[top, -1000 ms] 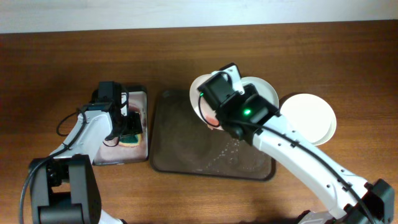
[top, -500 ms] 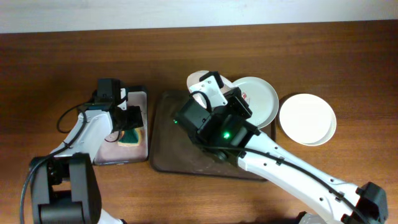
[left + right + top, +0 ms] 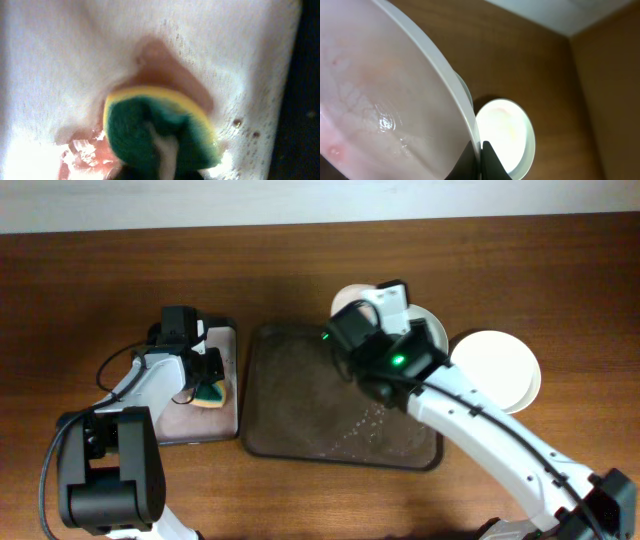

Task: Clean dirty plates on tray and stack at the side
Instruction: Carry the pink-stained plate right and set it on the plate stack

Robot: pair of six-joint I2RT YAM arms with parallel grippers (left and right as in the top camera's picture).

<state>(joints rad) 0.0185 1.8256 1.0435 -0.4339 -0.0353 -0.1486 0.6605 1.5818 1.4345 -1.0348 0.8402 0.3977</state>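
The robot will next swing its right gripper to the right in the overhead view and down over the stack, which is at the clean plate (image 3: pixel 496 370) (image 3: pixel 504 137) beside the brown tray.
My right gripper (image 3: pixel 481 145) is shut on the rim of a white plate (image 3: pixel 385 95) and holds it tilted. Its wet face has faint pink smears. From overhead this plate (image 3: pixel 432 332) hangs over the back right corner of the dark brown tray (image 3: pixel 300 405), partly hidden by the arm. A clean white plate (image 3: pixel 495 370) lies on the table to the tray's right, and in the right wrist view the same plate (image 3: pixel 505 135) shows below the held one. My left gripper (image 3: pixel 205 375) is shut on a green and yellow sponge (image 3: pixel 160 130) over the wet pink stain in the small white tray with a black rim (image 3: pixel 175 425).
The small white tray stands just left of the brown tray. Water drops (image 3: pixel 370 425) speckle the brown tray's floor. A white wall edge runs along the back of the wooden table (image 3: pixel 560 270).
The right arm swung the held plate left over the tray, then back to the right. The left gripper closed on the sponge in the small tray.
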